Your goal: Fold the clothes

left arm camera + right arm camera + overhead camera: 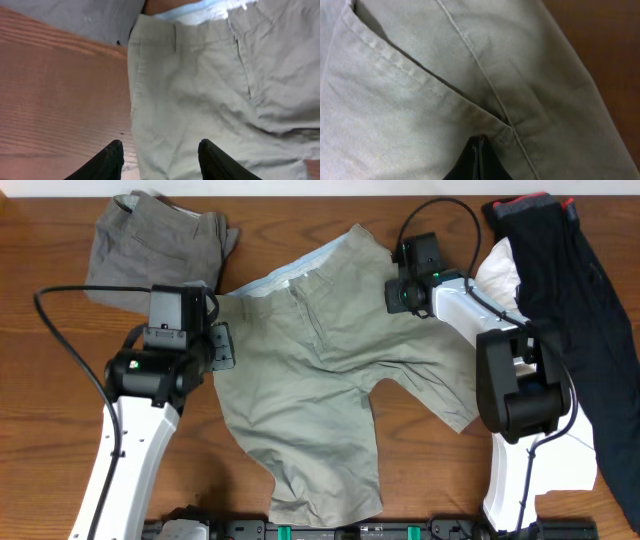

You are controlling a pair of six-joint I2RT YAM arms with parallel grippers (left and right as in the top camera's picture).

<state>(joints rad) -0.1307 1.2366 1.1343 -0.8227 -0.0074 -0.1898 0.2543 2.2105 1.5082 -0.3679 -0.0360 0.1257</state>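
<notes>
I need to pull my right gripper with the pinched hip outward toward the bare wood beyond the shorts (384, 222) and release it, as one leg reaches the table's near edge.
The khaki-olive shorts (310, 370) lie spread flat mid-table, waistband with pale blue lining (300, 268) toward the back, legs toward the front and right. My left gripper (222, 345) is open at the shorts' left side edge. In the left wrist view its fingers (160, 152) straddle that edge, one over wood, one over the cloth (200, 90). My right gripper (397, 288) is at the shorts' right hip. In the right wrist view its fingers (477, 145) are shut together on the cloth (420, 100) at the lower end of a pocket seam, with creases running to the tips.
Darker grey-brown shorts (150, 240) lie crumpled at the back left, just behind my left arm, and also show in the left wrist view (90, 17). A black garment (585, 330) over a white T-shirt (497, 275) lies along the right side. Bare wooden table (60, 430) shows at the left.
</notes>
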